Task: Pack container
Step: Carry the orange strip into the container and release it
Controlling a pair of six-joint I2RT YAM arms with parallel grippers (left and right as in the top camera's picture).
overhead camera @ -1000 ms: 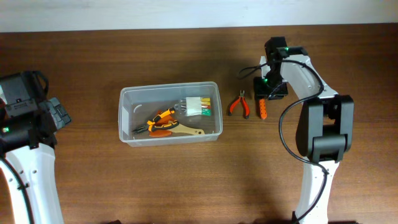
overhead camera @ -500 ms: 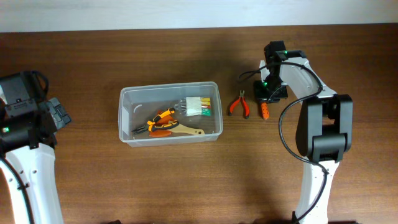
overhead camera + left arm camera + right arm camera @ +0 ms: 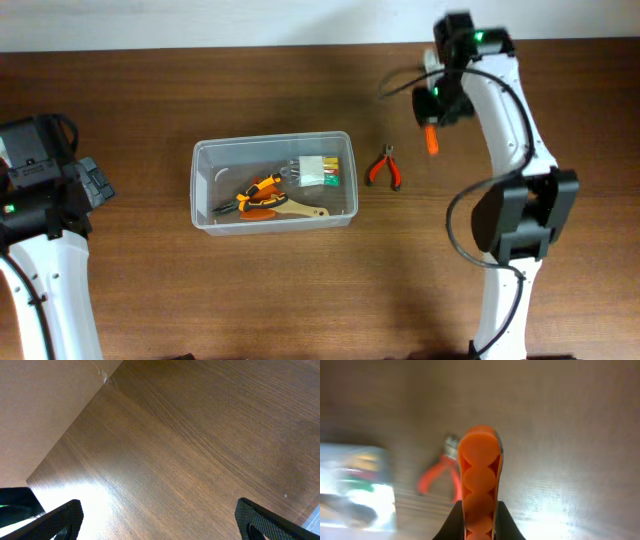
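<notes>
Next I should swing my right gripper over the container's bare bottom (image 3: 241,173) by the orange-black pliers to release the orange strip, since the container lies to the gripper's left in the overhead view.
The clear plastic container (image 3: 200,190) sits left of centre and holds orange-black pliers, a wooden-handled tool and a pack of coloured bits. My right gripper (image 3: 433,128) is shut on an orange strip (image 3: 479,485) and holds it lifted above the table, right of the container. Red-handled pliers (image 3: 384,170) lie on the table between the container and that gripper; they also show in the right wrist view (image 3: 440,477), as does the container's corner (image 3: 355,487). My left gripper (image 3: 160,520) is open and empty over bare wood at the far left.
The table's back edge meets a pale wall behind the right arm (image 3: 500,90). The left arm's base (image 3: 40,200) stands at the left edge.
My right gripper closed on the orange strip where it lay, lifted it off the table and moved it toward the back. The left arm has not moved.
</notes>
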